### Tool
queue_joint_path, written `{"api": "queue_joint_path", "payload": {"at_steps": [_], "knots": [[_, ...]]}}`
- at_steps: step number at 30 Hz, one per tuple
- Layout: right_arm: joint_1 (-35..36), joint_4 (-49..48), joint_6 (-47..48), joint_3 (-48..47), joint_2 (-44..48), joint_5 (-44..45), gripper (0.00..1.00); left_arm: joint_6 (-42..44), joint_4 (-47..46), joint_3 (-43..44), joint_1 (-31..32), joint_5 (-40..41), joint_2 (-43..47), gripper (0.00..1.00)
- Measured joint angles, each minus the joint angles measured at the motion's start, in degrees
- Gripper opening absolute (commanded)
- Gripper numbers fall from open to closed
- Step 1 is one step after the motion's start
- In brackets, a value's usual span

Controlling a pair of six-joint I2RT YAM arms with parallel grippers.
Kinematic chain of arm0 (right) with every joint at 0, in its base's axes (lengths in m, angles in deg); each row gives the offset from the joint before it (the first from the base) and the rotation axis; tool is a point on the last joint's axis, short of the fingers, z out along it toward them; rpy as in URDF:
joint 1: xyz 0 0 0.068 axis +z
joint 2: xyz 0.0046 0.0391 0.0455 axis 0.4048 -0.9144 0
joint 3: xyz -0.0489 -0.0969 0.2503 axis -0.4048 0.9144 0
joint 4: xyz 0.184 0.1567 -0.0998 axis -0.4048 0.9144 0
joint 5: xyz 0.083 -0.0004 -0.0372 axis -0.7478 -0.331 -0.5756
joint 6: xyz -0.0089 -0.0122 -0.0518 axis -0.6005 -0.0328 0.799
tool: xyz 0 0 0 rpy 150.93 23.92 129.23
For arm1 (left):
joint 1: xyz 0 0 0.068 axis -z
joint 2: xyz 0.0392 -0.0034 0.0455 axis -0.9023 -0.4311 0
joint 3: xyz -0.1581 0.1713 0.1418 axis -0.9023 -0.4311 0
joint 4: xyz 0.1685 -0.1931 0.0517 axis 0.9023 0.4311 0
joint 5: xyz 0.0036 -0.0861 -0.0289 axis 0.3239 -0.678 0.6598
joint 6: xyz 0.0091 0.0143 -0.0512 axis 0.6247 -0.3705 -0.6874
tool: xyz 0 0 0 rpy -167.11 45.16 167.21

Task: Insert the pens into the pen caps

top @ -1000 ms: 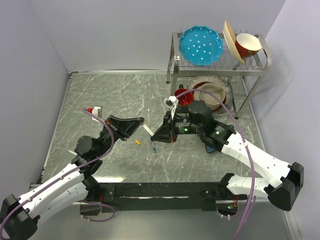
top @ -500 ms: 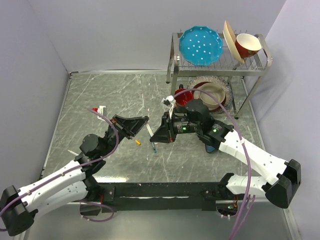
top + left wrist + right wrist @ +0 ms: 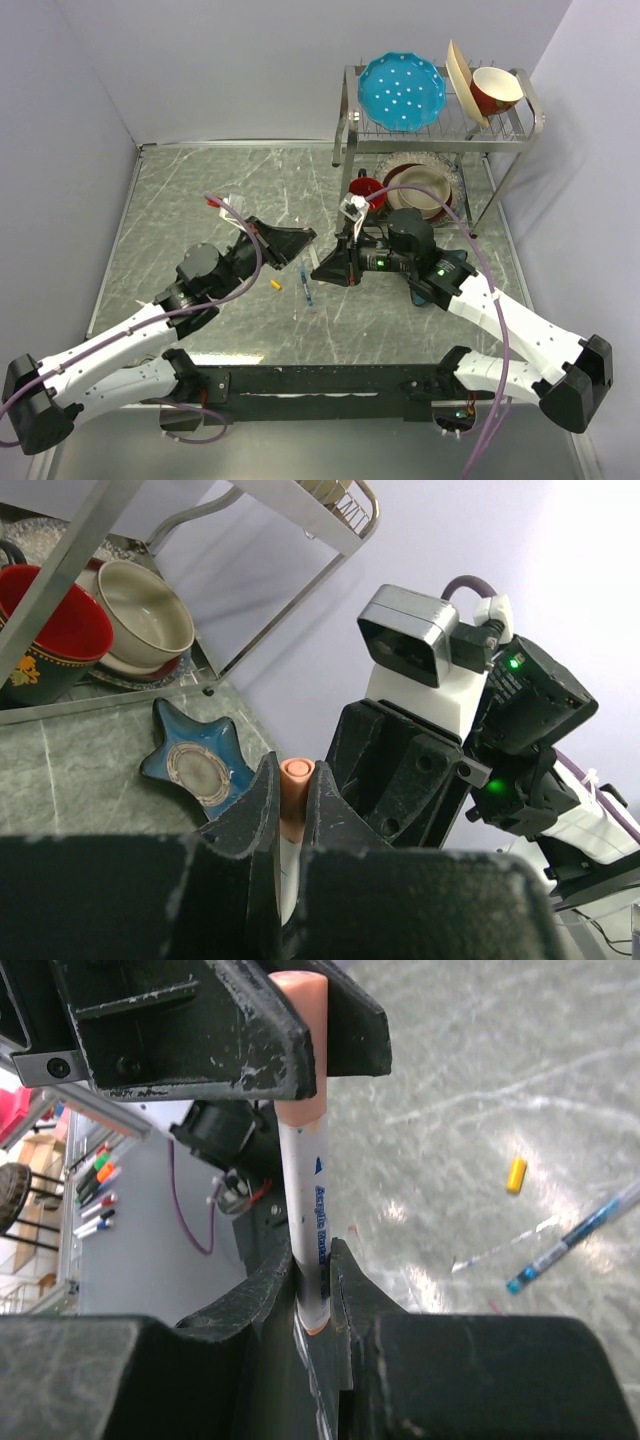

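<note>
The white pen has its salmon-pink cap on, so the left gripper should move it down onto the tabletop between the yellow-orange cap [image 3: 277, 285] and the blue-teal pen, then release it.
My left gripper [image 3: 295, 770] is shut on a salmon-pink pen cap [image 3: 295, 792]. The cap sits on the end of a white pen [image 3: 312, 1222]. My right gripper [image 3: 318, 1260] is shut on the pen's barrel near its other end. The cap [image 3: 298, 1045] shows between the left gripper's jaws in the right wrist view. In the top view the left gripper [image 3: 306, 239] and right gripper [image 3: 320, 269] meet tip to tip above the table. A yellow-orange cap [image 3: 277, 285] and a blue-teal pen [image 3: 306, 286] lie on the table below them. Both also show in the right wrist view, the cap [image 3: 516, 1173] and the pen [image 3: 575, 1235].
A metal dish rack [image 3: 350, 110] stands at the back right with a blue plate [image 3: 402, 90] and bowls on top. A red mug [image 3: 368, 192] and stacked bowls [image 3: 425, 190] sit under it. A blue star-shaped dish [image 3: 195, 765] lies by the right arm.
My left gripper has moved right and away from me to meet the right gripper. The right gripper has shifted slightly right. Both now hold the same capped white pen.
</note>
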Motion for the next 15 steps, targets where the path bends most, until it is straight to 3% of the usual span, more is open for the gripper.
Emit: {"api": "queue_joint_path", "payload": {"at_steps": [15], "knots": [[-2.93,3.96,-0.61,-0.59,-6.10,-5.27,0.00,-2.32,-11.74,-6.60,0.00,0.09,-5.53,0.01]]}}
